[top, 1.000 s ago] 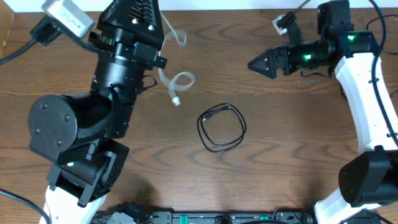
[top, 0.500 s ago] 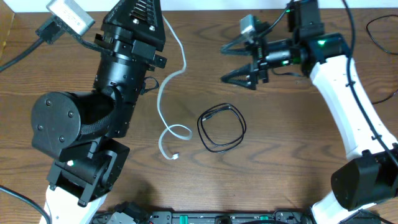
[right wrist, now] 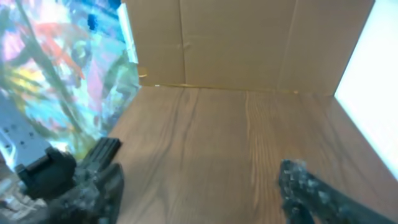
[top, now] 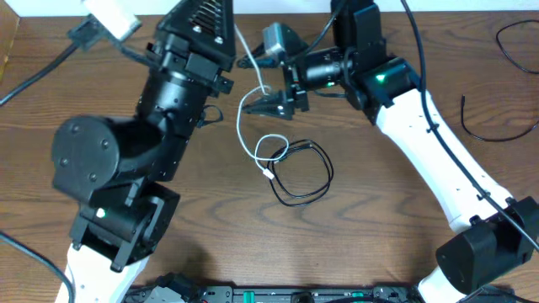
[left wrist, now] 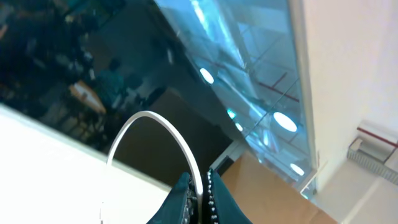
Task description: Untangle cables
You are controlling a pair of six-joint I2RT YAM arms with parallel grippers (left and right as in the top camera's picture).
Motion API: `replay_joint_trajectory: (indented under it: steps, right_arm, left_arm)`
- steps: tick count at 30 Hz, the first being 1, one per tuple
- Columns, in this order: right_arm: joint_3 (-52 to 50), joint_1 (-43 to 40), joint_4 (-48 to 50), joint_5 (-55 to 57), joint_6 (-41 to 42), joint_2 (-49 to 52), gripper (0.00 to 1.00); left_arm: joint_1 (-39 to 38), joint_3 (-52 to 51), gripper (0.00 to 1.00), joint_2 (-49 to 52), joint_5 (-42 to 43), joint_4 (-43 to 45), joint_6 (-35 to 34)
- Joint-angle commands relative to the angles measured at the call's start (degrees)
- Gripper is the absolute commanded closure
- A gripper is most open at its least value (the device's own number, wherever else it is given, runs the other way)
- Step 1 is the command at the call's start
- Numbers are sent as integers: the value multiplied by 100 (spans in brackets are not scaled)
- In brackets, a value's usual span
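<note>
My left gripper holds the cable and will next move down toward the white cable's hanging part [top: 262,85] and let go of the cable, because that part runs between my right gripper's open fingers.
My left gripper [top: 221,25] is raised at the top centre, shut on the white cable [top: 242,126]. The left wrist view shows the jaws [left wrist: 199,190] pinching the white cable [left wrist: 163,123], which arcs upward. The cable hangs down to the table and ends in a small loop and plug lying over the left edge of the black cable coil [top: 313,192]. My right gripper [top: 265,82] is open, its fingers on either side of the hanging white cable. The right wrist view shows the open jaws [right wrist: 199,193] with only table between them.
The wooden table [top: 396,219] has another thin black cord [top: 472,126] near its right edge. The bulky left arm [top: 126,168] covers the table's left side. A white panel [right wrist: 236,43] stands behind the table's far edge.
My right arm swung left, and its open fingers now straddle the white cable. The white cable's lower loop shifted right onto the black coil. The left gripper stayed shut on the cable.
</note>
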Motion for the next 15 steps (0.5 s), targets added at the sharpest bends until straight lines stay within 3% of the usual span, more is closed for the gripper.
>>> replay_joint_trajectory:
  steps: [1,3,10,15]
  right_arm:
    - [4,120,59,691,1091,17,57]
    - [4,90,-28,1174,1504,15,97]
    - [7,-358,-796,2608,2518,-63,99]
    - [22,-938,-1403,3362,2815,-570,98]
  left_arm:
    - [17,33,93,48,184,-24,-177]
    - [24,33,93,44,179,-129,-160]
    - [444,33,93,50,155,-1244,-160]
    - [887,28,92,85,-168,-2245,-157]
